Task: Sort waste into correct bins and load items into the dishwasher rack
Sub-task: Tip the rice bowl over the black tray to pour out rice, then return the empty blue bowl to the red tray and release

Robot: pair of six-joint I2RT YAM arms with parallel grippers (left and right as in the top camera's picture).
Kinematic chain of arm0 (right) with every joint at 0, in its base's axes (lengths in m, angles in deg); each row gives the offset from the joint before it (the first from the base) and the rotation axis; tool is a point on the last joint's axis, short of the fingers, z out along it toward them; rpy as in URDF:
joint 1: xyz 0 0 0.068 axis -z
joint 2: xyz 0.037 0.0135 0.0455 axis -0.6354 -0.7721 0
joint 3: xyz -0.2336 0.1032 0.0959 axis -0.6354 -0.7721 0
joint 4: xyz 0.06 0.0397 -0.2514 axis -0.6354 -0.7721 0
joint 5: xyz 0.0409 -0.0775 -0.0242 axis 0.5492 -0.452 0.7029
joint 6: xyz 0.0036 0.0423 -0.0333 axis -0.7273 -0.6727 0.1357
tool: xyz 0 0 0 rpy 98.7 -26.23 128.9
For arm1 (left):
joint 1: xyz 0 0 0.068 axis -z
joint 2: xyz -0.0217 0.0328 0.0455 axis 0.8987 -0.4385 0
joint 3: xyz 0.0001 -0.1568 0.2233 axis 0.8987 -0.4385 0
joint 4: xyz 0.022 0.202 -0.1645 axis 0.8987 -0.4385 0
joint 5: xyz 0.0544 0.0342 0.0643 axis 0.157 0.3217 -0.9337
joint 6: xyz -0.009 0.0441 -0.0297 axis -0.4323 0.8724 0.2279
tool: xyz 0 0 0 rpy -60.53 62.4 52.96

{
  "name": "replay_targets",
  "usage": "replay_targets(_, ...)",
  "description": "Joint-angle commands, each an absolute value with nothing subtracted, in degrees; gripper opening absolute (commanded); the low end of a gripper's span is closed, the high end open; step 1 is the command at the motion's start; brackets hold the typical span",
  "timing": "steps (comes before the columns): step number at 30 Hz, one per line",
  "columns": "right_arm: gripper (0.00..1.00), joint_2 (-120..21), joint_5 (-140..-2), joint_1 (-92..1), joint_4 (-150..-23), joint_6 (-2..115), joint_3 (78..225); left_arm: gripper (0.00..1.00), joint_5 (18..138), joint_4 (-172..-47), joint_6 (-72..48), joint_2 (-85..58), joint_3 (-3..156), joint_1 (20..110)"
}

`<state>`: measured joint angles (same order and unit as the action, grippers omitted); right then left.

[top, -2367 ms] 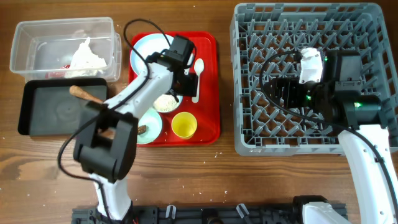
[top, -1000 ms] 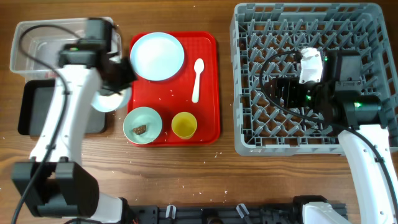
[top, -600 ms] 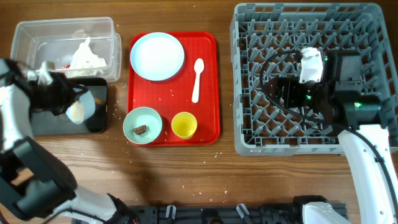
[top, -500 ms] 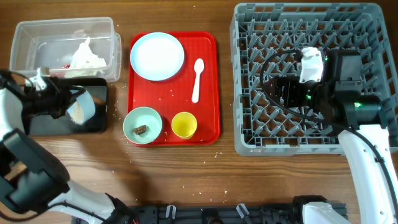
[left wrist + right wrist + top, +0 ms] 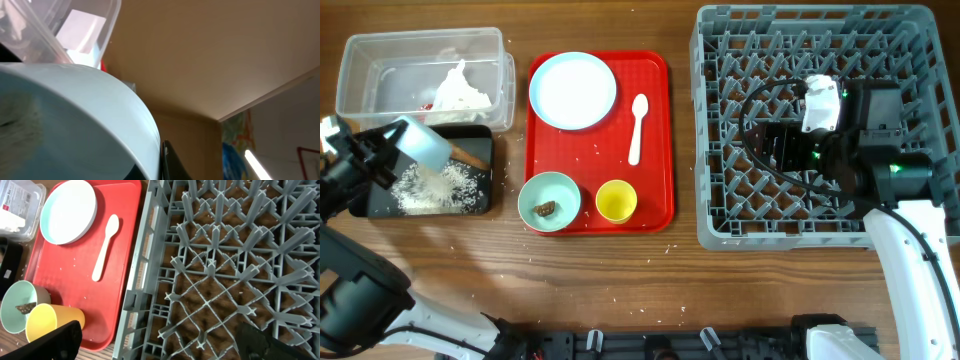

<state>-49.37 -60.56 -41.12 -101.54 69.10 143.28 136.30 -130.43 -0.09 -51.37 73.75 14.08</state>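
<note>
The red tray is free between the plate and the yellow cup, so the robot's left gripper will next swing there, to the right in the overhead view, and level the bowl to let it go.
My left gripper (image 5: 390, 152) is shut on the rim of the small pale blue-white bowl (image 5: 421, 143), tipped on its side over the black tray (image 5: 370, 205). White rice (image 5: 440, 185) lies spread in that tray beside the carrot-like stick (image 5: 472, 158). In the left wrist view the bowl (image 5: 75, 120) fills the lower left of the frame, pinched by a dark finger (image 5: 170, 165). The clear tub (image 5: 360, 60) holds crumpled paper (image 5: 455, 85) and a red scrap (image 5: 425, 105). My right gripper (image 5: 157, 345) hangs open over the dishwasher rack (image 5: 910, 40), holding nothing.
The red serving tray (image 5: 655, 180) carries the pale blue plate (image 5: 573, 90), white spoon (image 5: 637, 128), yellow cup (image 5: 616, 201) and mint-green bowl (image 5: 542, 190) with a brown chunk (image 5: 549, 208). Stray rice grains dot the wood in front of the trays.
My left arm carried the small bowl from the red tray leftward over the black tray and tipped it. Rice has fallen from it into the tray. The right arm stayed still.
</note>
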Motion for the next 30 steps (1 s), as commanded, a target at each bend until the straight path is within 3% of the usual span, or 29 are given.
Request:
replay_targets(1,1.00,-49.85,-59.56,-41.32,-101.25,68.49,144.33,0.04,140.80,-128.07,-6.28,-51.76,73.42,12.81)
replay_targets(18,1.00,-49.85,-59.56,-41.32,-101.06,66.98,144.33,0.04,140.30,-123.45,-16.75,-51.76,73.42,12.75)
replay_targets(21,1.00,-49.85,-59.56,-41.32,-100.97,67.00,144.33,0.04,122.99,-119.04,-23.33,-51.78,73.42,12.70)
replay_targets(25,1.00,-49.85,-59.58,-41.32,-101.14,67.04,144.33,0.04,132.36,-124.02,-22.25,-51.65,73.44,13.64)
replay_targets(30,1.00,-49.85,-59.58,-41.32,-100.79,67.04,144.33,0.04,132.19,-121.27,-21.51,-51.02,73.44,16.46)
